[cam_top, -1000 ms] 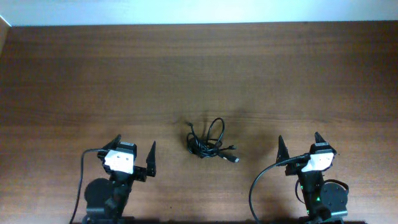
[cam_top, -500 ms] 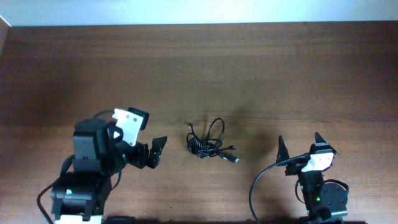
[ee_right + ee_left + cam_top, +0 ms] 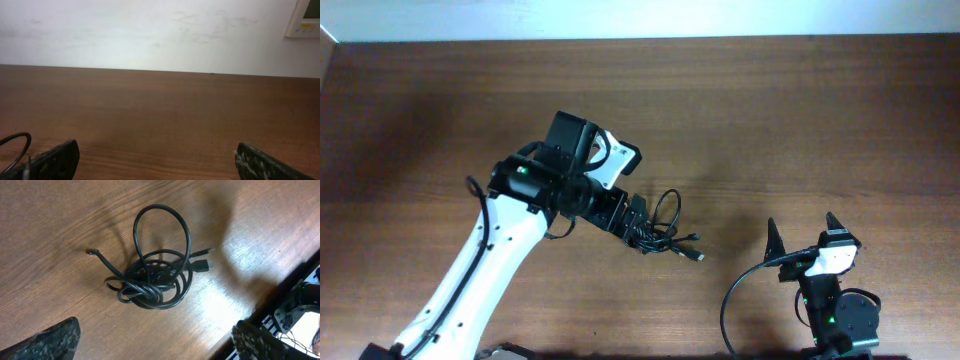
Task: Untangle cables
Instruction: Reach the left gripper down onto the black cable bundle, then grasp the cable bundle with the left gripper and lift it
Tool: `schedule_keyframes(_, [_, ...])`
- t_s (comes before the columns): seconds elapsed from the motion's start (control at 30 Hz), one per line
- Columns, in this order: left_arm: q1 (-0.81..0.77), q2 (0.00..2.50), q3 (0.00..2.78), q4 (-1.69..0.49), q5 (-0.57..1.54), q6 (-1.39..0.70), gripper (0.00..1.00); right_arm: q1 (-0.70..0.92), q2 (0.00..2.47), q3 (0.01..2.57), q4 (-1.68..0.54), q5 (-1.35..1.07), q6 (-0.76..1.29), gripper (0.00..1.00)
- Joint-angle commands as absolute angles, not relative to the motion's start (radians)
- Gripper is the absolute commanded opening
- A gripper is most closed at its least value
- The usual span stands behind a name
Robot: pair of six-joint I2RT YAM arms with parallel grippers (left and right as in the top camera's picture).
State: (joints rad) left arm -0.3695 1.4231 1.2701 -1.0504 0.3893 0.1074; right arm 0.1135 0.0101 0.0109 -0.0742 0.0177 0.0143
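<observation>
The robot will next lower its left gripper toward the tangle, to the piece of cable at the tangle's edge closest to its open fingers, where the cables twist together.
The cables lie as one small black tangle on the wooden table, with an upright loop and a plug trailing to the right. In the left wrist view the tangle sits on the wood ahead of the fingertips, with its plug at the right. My left gripper hovers at the tangle's left edge, open and empty; its midpoint shows in the left wrist view. My right gripper is open and empty near the front right, well clear of the tangle; its midpoint shows in the right wrist view.
The table is brown wood with a white wall behind it. A thick black wire loops from the right arm. A black loop shows at the left edge of the right wrist view.
My left arm has swung up and to the right from the front left until its gripper is at the tangle. The cables and the right arm have not moved.
</observation>
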Motion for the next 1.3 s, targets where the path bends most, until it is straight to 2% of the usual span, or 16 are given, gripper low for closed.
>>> schedule_keyframes(0.0, [-0.373, 1.432, 1.295, -1.049, 0.397, 0.091, 0.99, 0.111, 0.004, 0.006, -0.080, 0.015, 0.007, 0.98])
schedule_keyframes(0.03, [-0.373, 1.432, 1.295, -1.053, 0.397, 0.091, 0.99, 0.111, 0.004, 0.006, -0.081, 0.015, 0.007, 0.98])
schedule_keyframes(0.1, [-0.373, 1.432, 1.295, -1.060, 0.397, 0.324, 1.00, 0.111, 0.004, 0.006, -0.080, 0.015, 0.007, 0.98])
schedule_keyframes(0.3, [-0.373, 1.502, 1.294, -1.053, 0.401, 1.299, 0.99, 0.111, 0.004, 0.006, -0.080, 0.015, 0.007, 0.98])
schedule_keyframes(0.4, [-0.373, 1.612, 1.294, -1.066, 0.478, 1.438, 0.97, 0.111, 0.004, 0.006, -0.080, 0.015, 0.007, 0.98])
schedule_keyframes(0.43, [-0.373, 1.651, 1.294, -1.066, 0.503, 1.467, 0.87, 0.111, 0.004, 0.006, -0.080, 0.015, 0.007, 0.98])
schedule_keyframes(0.47, [-0.373, 1.676, 1.294, -1.065, 0.519, 1.475, 0.79, 0.111, 0.004, 0.006, -0.080, 0.015, 0.007, 0.98])
schedule_keyframes(0.53, [-0.373, 1.719, 1.294, -1.064, 0.540, 1.488, 0.47, 0.111, 0.004, 0.006, -0.080, 0.015, 0.007, 0.98])
schedule_keyframes(0.6, [-0.373, 1.797, 1.294, -1.065, 0.543, 1.491, 0.59, 0.111, 0.004, 0.006, -0.080, 0.015, 0.007, 0.98])
schedule_keyframes(0.73, [-0.373, 1.863, 1.293, -1.064, 0.542, 1.497, 0.64, 0.111, 0.004, 0.006, -0.080, 0.015, 0.007, 0.98])
schedule_keyframes(0.8, [-0.373, 1.892, 1.293, -1.064, 0.543, 1.498, 0.52, 0.111, 0.004, 0.006, -0.080, 0.015, 0.007, 0.98])
schedule_keyframes(0.87, [-0.373, 1.897, 1.293, -1.065, 0.543, 1.498, 0.26, 0.111, 0.004, 0.006, -0.080, 0.015, 0.007, 0.98])
schedule_keyframes(0.9, [-0.373, 1.897, 1.293, -1.068, 0.547, 1.497, 0.00, 0.111, 0.004, 0.006, -0.080, 0.015, 0.007, 0.98])
schedule_keyframes(1.03, [-0.373, 1.893, 1.295, -1.151, 0.769, 1.496, 0.00, 0.111, 0.004, 0.006, -0.080, 0.015, 0.007, 0.98])
schedule_keyframes(1.17, [-0.372, 1.831, 1.422, -1.296, 0.964, 1.179, 0.00, 0.111, 0.004, 0.006, -0.080, 0.015, 0.007, 0.98])
schedule_keyframes(1.27, [-0.373, 1.779, 1.448, -1.338, 1.084, 1.173, 0.00, 0.111, 0.004, 0.006, -0.080, 0.015, 0.007, 0.98])
